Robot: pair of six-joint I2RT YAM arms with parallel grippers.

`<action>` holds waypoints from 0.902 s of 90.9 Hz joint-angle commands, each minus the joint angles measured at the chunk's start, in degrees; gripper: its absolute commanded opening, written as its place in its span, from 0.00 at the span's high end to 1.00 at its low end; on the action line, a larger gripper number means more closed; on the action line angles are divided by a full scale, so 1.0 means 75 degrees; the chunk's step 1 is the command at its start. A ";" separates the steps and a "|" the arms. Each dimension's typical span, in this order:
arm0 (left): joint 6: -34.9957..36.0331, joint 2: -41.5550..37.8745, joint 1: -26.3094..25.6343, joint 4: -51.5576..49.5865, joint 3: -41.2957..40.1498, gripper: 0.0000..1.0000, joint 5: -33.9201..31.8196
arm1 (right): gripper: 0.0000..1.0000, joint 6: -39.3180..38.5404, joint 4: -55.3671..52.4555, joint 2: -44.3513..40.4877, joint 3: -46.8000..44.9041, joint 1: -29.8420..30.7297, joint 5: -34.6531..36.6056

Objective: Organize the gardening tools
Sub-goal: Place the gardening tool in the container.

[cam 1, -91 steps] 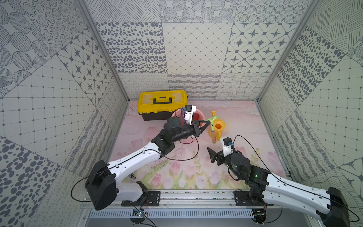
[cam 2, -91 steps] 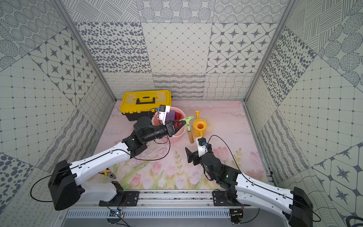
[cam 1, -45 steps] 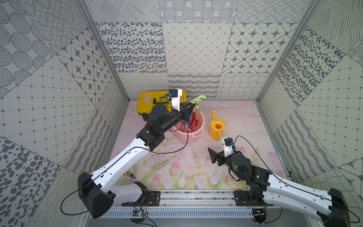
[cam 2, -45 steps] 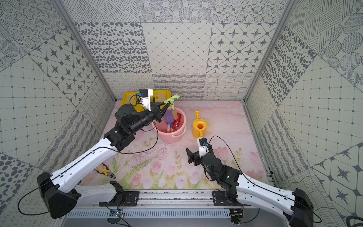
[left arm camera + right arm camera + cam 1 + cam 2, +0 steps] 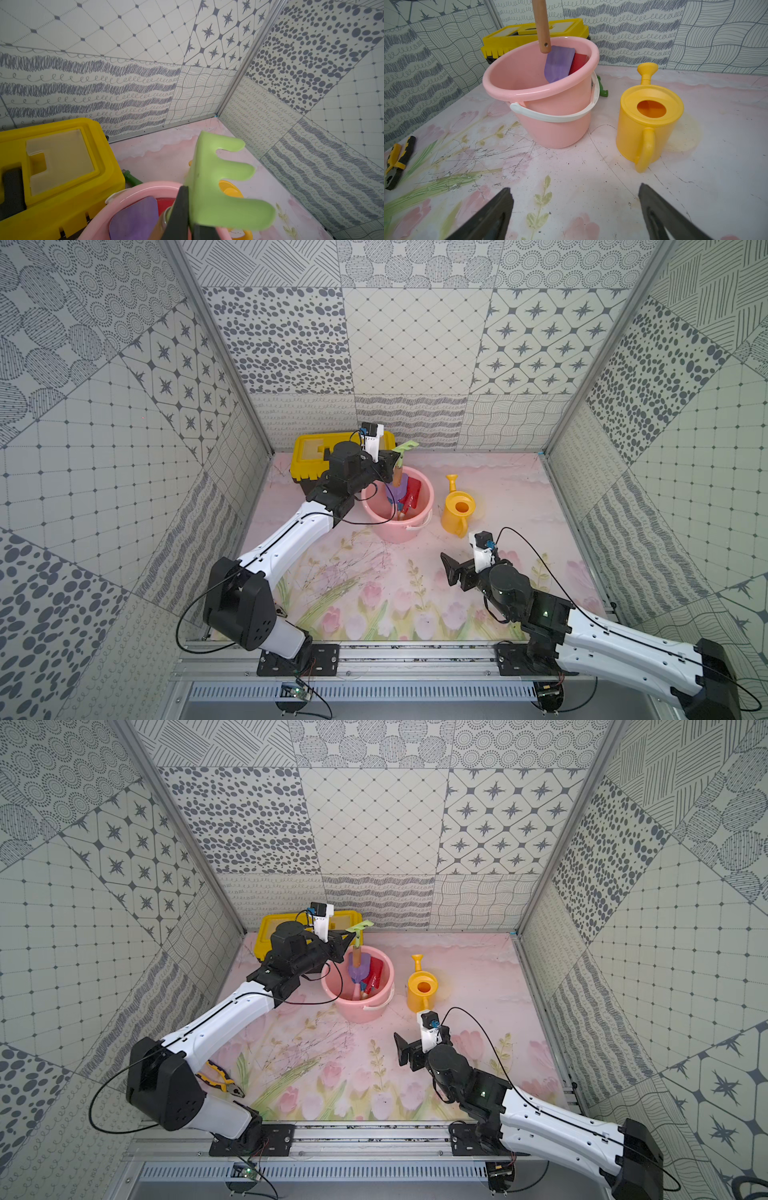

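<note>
The pink bucket's opening (image 5: pixel 398 497) (image 5: pixel 162 212) is below my left gripper, and the end of the rake's handle is already inside the bucket's rim. I should lower the rake deeper beside the spades next and let it go.
My left gripper (image 5: pixel 394 461) (image 5: pixel 191 224) is shut on a light green rake (image 5: pixel 405 445) (image 5: pixel 220 187) just under its head. It holds the rake upright over the pink bucket (image 5: pixel 395 531) (image 5: pixel 554 128). The rake's wooden handle (image 5: pixel 542 25) hangs down, and its end is just inside the bucket's rim. A purple spade (image 5: pixel 394 492) (image 5: pixel 559 62) and a red spade (image 5: pixel 412 495) (image 5: pixel 578 60) stand in the bucket. My right gripper (image 5: pixel 453 574) (image 5: pixel 575 189) is open and empty, low over the mat in front of the bucket.
A yellow watering can (image 5: pixel 457 510) (image 5: pixel 650 122) stands right of the bucket. A yellow toolbox (image 5: pixel 311 456) (image 5: pixel 52 166) sits at the back left. Yellow-and-black pliers (image 5: pixel 220 1081) (image 5: pixel 396 162) lie at the front left. A small green part (image 5: pixel 602 89) lies behind the bucket.
My left arm has carried the green rake from beside the watering can, swung it back and left, and brought it over the bucket. The right arm has not moved.
</note>
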 commanded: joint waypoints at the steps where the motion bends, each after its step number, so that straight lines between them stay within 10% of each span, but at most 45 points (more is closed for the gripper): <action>1: -0.0614 0.0718 0.0243 0.0983 -0.0083 1.00 0.1241 | 0.03 0.0006 0.0209 0.0056 0.0009 0.0018 0.0116; 32: -0.1872 0.0844 0.0309 0.1742 -0.0943 1.00 0.1765 | 0.03 0.0004 0.0098 -0.0041 0.0047 0.0013 0.0088; 55: -0.1812 0.0264 0.0322 0.1519 -0.1315 0.42 0.1574 | 0.03 -0.0031 0.0025 -0.0207 0.0038 0.0011 0.0175; 82: -0.1351 -0.0598 0.0337 0.0515 -0.1325 0.34 0.1038 | 0.03 -0.0021 -0.0040 -0.0442 -0.0005 0.0016 0.0217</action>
